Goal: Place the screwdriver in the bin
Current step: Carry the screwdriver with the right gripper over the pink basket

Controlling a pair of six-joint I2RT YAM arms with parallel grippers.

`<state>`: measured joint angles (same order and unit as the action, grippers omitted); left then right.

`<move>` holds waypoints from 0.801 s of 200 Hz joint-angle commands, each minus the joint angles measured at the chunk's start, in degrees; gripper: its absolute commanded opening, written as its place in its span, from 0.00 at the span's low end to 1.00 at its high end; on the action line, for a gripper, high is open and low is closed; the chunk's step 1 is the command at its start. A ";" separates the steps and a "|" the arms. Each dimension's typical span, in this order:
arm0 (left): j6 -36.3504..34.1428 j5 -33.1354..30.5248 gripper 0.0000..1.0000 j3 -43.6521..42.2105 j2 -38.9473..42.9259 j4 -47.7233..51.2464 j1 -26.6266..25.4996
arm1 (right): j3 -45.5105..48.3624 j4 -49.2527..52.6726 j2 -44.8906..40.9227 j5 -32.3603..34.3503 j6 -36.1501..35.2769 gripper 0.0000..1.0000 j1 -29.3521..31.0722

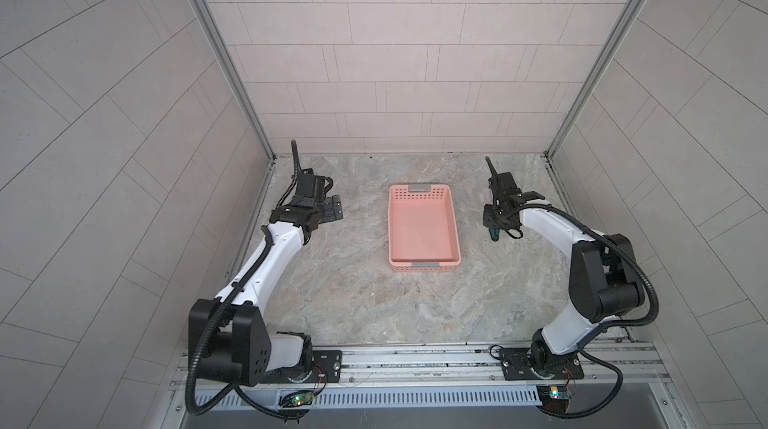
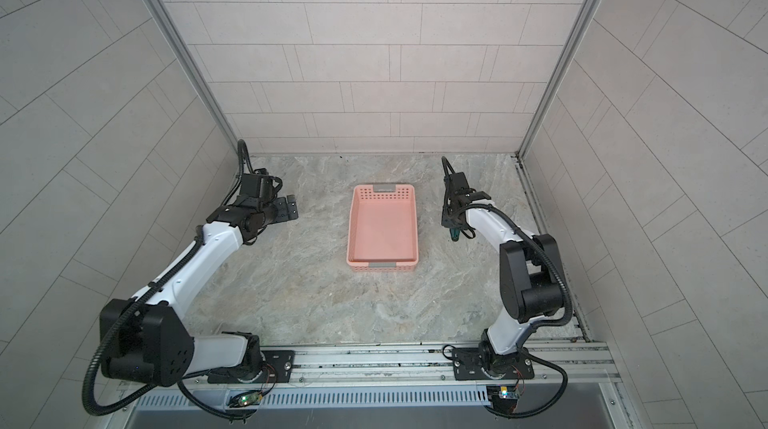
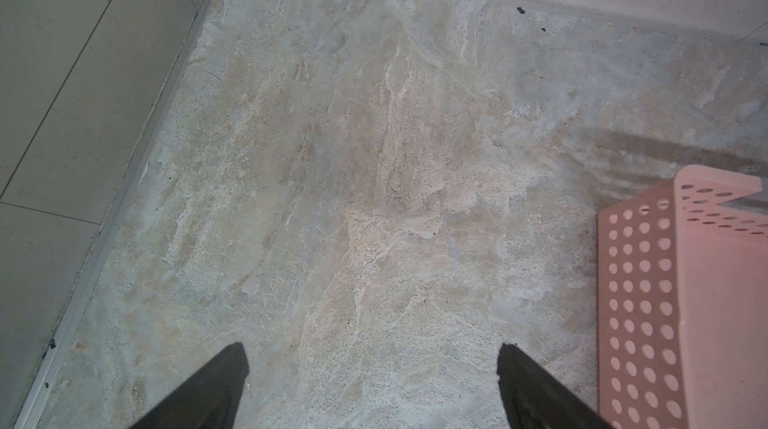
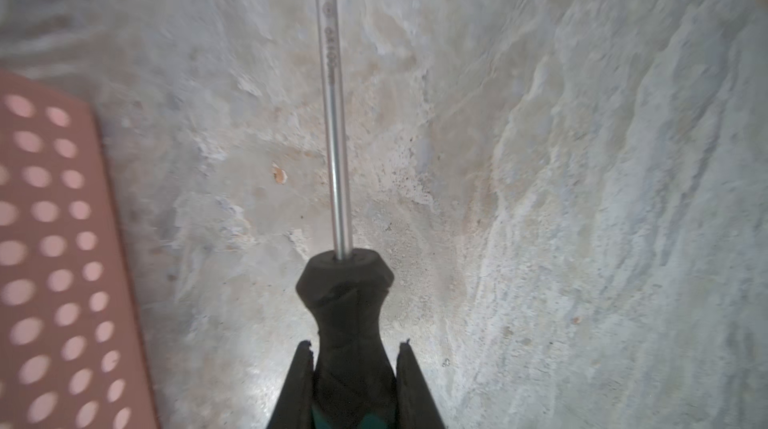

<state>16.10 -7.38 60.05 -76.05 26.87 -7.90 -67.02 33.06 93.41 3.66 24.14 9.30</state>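
Note:
Next, my right gripper carries the screwdriver [image 4: 347, 302] across the bin's perforated side alongside, lowers it inside and releases its handle, since the bin's empty bottom lies beyond.
My right gripper [image 4: 355, 348] is shut on the black and green handle of the screwdriver [image 4: 347, 302]. Its thin metal shaft [image 4: 334, 115] points away over the stone table. In both top views this gripper [image 1: 496, 221] [image 2: 453, 221] is to the right of the bin, apart from it, with the green handle end [image 1: 494, 235] [image 2: 455, 235] sticking out below it. The salmon-pink bin [image 1: 422, 231] [image 2: 382, 231] lies empty mid-table; its perforated wall [image 4: 54, 260] [image 3: 681, 302] shows in both wrist views. My left gripper [image 1: 334, 208] [image 2: 289, 208] [image 3: 372, 354] is open and empty, left of the bin.
Tiled walls with metal corner posts [image 1: 224, 57] [image 1: 598, 52] close the marbled table [image 1: 374, 306] at the back and on both sides. The arm bases stand on a rail [image 1: 415, 358] along the front edge.

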 commanded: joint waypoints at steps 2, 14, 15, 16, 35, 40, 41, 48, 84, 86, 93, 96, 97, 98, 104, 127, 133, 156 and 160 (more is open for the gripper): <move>0.94 -0.84 1.00 -0.20 0.90 0.52 -0.18 | -4.39 6.64 -5.06 1.86 -2.57 0.00 1.66; 0.99 -0.62 1.00 -0.28 0.98 0.46 -0.17 | -6.45 8.93 -6.35 2.34 -2.96 0.00 3.70; 1.02 -0.62 1.00 -0.24 0.99 0.46 -0.18 | -6.63 9.07 -6.41 2.41 -3.00 0.00 3.92; 1.03 -0.58 1.00 -0.26 0.99 0.42 -0.18 | -6.80 9.23 -6.49 2.54 -3.02 0.00 4.17; 1.10 -0.45 1.00 -0.28 1.10 0.28 -0.18 | -9.93 10.58 -6.64 2.41 -3.58 0.00 9.16; 1.08 -0.36 1.00 -0.21 1.17 0.29 -0.18 | -10.85 10.70 -6.24 2.08 -3.28 0.00 10.54; 1.06 -0.36 1.00 -0.16 1.17 0.24 -0.14 | -11.02 10.71 -6.14 2.02 -3.21 0.00 10.68; 1.06 -0.42 1.00 -0.20 1.21 0.27 -0.18 | -12.28 10.67 -5.27 1.75 -2.56 0.00 12.91; 1.22 -0.62 1.00 0.01 1.85 0.97 -0.18 | -19.37 9.86 3.60 2.67 -1.12 0.00 22.61; 1.26 -0.62 1.00 0.01 1.87 0.96 -0.16 | -19.72 9.77 4.21 2.58 -1.12 0.00 22.96; 1.30 -0.87 1.00 0.05 1.96 1.28 -0.18 | -20.88 9.60 6.38 2.20 -0.88 0.00 23.89; 1.25 -0.96 1.00 0.10 2.04 1.38 -0.18 | -21.27 9.53 7.31 2.07 -0.79 0.00 24.34; 1.28 -1.01 1.00 0.12 2.00 1.40 -0.14 | -21.38 9.50 7.67 2.06 -0.77 0.00 24.39; 1.29 -1.04 1.00 0.09 2.07 1.46 -0.16 | -21.47 9.40 8.02 2.06 -0.72 0.00 24.51; 1.29 -1.31 1.00 0.16 2.13 1.80 -0.19 | -22.05 8.90 9.76 2.01 -0.60 0.00 25.05; 1.65 -3.01 1.00 0.04 2.37 2.72 -0.18 | -23.32 7.11 15.04 0.73 0.25 0.00 26.09; 1.70 -3.37 1.00 -0.04 2.47 2.75 -0.18 | -23.48 6.77 16.23 0.57 0.34 0.00 26.27; 1.99 -3.12 1.00 -0.58 2.51 2.10 -0.19 | -23.90 6.07 19.75 0.29 0.38 0.00 26.81; 2.08 -2.94 1.00 -0.68 2.56 1.85 -0.18 | -23.86 5.91 20.22 0.22 0.30 0.00 26.89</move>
<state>16.78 -9.06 60.05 -74.87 28.01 -7.90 -89.36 40.07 112.64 3.62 23.38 35.64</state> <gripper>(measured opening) 0.996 0.172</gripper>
